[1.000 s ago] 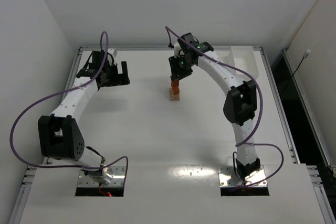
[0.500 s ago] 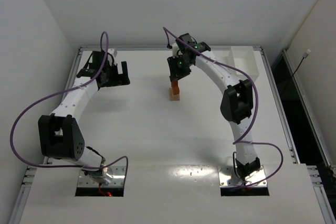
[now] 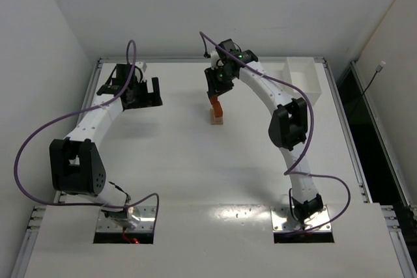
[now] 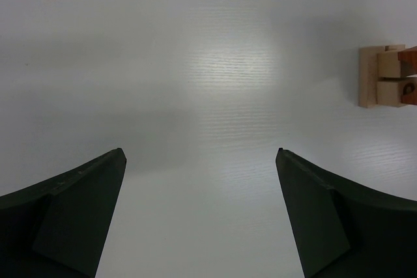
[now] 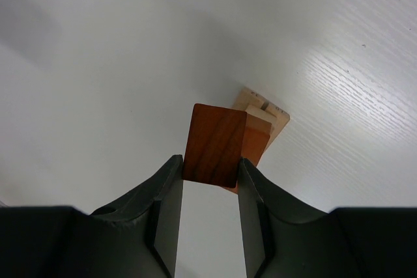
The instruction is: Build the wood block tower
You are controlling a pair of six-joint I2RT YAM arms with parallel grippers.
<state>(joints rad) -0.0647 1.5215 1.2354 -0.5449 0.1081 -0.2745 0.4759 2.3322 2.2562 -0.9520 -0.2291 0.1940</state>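
Next, my right gripper moves back and down to the tower (image 3: 216, 118), to set the block (image 3: 215, 104) on the tower's reddish-orange top.
The wood block tower (image 3: 216, 118) is a short stack of pale tan and reddish-orange blocks at the table's middle back. It also shows in the left wrist view (image 4: 383, 76) and the right wrist view (image 5: 266, 124). My right gripper (image 3: 217, 96) is shut on a reddish-orange block (image 3: 215, 104) and holds it just above the tower. In the right wrist view the block (image 5: 215, 144) sits between the gripper's (image 5: 208, 168) two fingers, over the tower's top. My left gripper (image 3: 147, 93) is open and empty, well to the left of the tower, jaws wide apart (image 4: 201, 154).
A white rectangular tray (image 3: 303, 76) stands at the back right corner. The table's metal edge rail (image 3: 169, 60) runs along the back. Purple cables loop off both arms.
My right gripper has shifted slightly left and back over the tower, still holding the reddish-orange block. The left arm has hardly moved.
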